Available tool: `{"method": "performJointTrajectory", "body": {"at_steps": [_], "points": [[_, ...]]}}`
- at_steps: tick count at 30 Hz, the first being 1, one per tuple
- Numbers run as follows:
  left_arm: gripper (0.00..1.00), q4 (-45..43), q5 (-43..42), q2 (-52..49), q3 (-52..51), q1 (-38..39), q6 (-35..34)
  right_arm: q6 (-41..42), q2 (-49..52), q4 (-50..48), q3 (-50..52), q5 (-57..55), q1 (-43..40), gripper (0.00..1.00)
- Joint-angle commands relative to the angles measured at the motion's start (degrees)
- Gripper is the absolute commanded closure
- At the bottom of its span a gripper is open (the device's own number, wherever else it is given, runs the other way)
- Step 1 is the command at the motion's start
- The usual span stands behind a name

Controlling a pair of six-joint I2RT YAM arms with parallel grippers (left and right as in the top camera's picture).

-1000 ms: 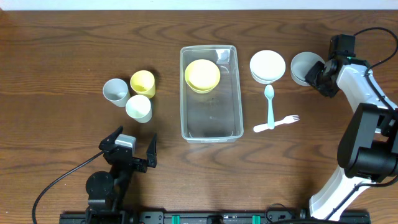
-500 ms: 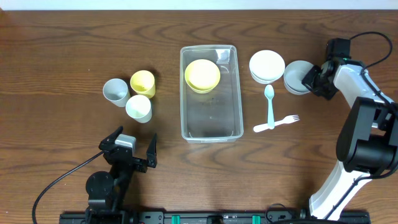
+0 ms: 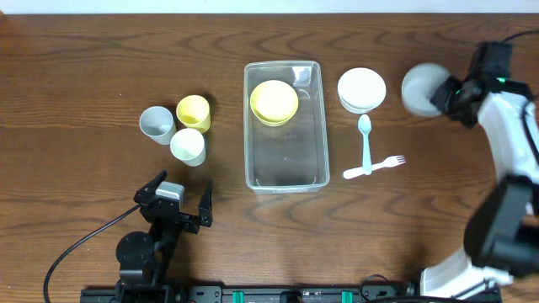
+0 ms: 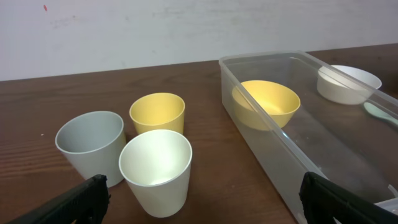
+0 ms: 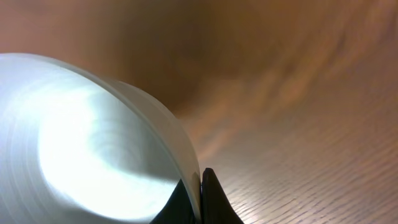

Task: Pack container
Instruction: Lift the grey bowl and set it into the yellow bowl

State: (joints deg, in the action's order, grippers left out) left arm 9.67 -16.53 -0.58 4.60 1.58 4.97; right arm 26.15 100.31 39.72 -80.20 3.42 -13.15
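I should raise my right gripper across past the white bowl, then lower the grey bowl onto the yellow bowl (image 3: 274,102) in the container's far end.
The container (image 3: 285,126) is a clear bin at the table's middle, with a yellow bowl (image 3: 274,102) lying in its far end. In the left wrist view the container (image 4: 298,143) and that yellow bowl (image 4: 266,103) lie ahead to the right. My right gripper (image 3: 445,94) is shut on the rim of a grey bowl (image 3: 424,88), which hangs blurred above the table at the far right. The right wrist view shows the grey bowl's (image 5: 93,143) rim pinched between the fingers of the right gripper (image 5: 200,186). My left gripper (image 3: 178,200) stands open near the front edge, holding nothing.
A white bowl (image 3: 362,89) sits right of the container, with a pale green spoon (image 3: 365,139) and a white fork (image 3: 375,167) below it. Left of the container stand a grey cup (image 3: 157,124), a yellow cup (image 3: 193,112) and a white cup (image 3: 188,146).
The right gripper has shut on the grey bowl's rim and raised it almost straight up. The left arm has not moved.
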Motion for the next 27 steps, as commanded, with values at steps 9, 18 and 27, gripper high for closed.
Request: {"method": "performJointTrajectory", "body": {"at_steps": [9, 18, 27], "points": [[0.02, 1.4, -0.6, 0.3, -1.0, -0.3, 0.8, 2.2, -12.4, -8.7, -1.6, 10.8, 19.0, 0.99], [0.02, 1.4, -0.6, 0.3, -1.0, -0.3, 0.8, 7.8, -2.6, -19.3, -1.6, -3.1, 40.0, 0.99], [0.02, 1.4, -0.6, 0.3, -1.0, -0.3, 0.8, 11.2, 11.2, -25.2, -1.6, -8.1, 45.8, 0.99]]}}
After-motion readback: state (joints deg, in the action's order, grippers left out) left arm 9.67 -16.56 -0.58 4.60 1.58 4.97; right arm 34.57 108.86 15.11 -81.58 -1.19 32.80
